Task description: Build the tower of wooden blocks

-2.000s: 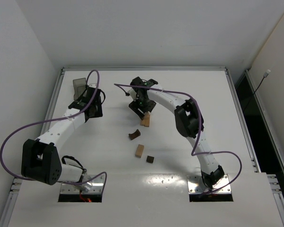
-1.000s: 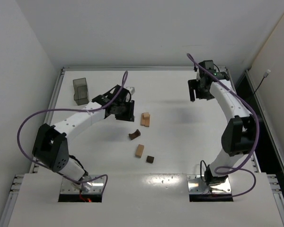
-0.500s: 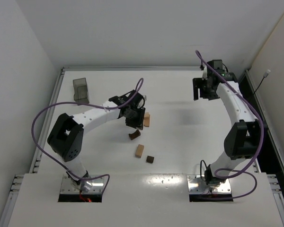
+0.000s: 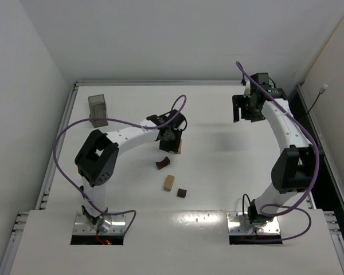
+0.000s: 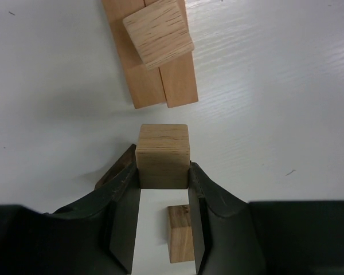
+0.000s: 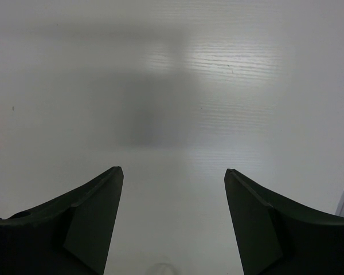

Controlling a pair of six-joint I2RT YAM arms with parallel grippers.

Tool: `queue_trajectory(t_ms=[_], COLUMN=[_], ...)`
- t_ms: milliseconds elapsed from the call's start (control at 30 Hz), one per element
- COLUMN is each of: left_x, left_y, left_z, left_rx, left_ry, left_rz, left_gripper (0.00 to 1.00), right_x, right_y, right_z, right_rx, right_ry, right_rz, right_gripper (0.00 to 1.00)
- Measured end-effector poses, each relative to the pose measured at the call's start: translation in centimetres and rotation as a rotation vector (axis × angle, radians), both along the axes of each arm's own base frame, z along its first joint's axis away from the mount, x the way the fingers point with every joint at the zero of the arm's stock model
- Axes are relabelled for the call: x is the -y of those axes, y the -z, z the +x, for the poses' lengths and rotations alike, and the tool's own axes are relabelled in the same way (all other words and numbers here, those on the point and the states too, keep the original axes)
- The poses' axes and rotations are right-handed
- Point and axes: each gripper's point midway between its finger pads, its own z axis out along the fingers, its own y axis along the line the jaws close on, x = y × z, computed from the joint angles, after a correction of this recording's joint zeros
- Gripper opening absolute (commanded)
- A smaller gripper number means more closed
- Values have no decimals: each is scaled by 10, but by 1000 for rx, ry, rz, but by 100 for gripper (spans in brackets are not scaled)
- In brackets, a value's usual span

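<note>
The bars' near ends lie outward of and below the left gripper, so it has to move outward and down to release its cube on them.
The wood block tower [image 4: 176,144] stands mid-table. In the left wrist view it is two light tan bars [image 5: 155,80] lying side by side with a tan cube [image 5: 158,32] on top. My left gripper [image 5: 163,163] is shut on another light tan cube [image 5: 163,150], held just short of the bars' near ends and above the table. From above, the left gripper [image 4: 169,137] sits right beside the stack. My right gripper [image 6: 172,170] hangs open over bare table at the back right [image 4: 245,109], nothing between its fingers.
Loose pieces lie nearer the arm bases: a dark brown arch [image 4: 163,164], a tan block [image 4: 169,182] and a small dark cube [image 4: 182,193]. A translucent grey bin [image 4: 97,110] stands at the back left. The table's raised rim [image 4: 172,83] runs along the back.
My left gripper has swung right from beside the bin to the stack. The right arm left the stack for the back right corner, then stayed still for the last half second.
</note>
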Motion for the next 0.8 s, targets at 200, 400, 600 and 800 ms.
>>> queue_trajectory(t_ms=[200,400,600,800], left_x=[1,5,6,6], left_y=[4,9,11,17], left_z=[10,16,20,22], left_rx=[9,18,24,21], left_ry=[-20,-28,-35,-38], left_rz=[30,46,55,67], left_gripper=[0,0,0,0], right_x=[1,0,0,0], right_y=[2,5,5,5], right_z=[-1,-3,-3,-3], right_rx=[-4,-12,-12,-13], right_ry=[1,-2,-1,-2], right_rz=[8,22,28,41], right_gripper=[69,69,69,69])
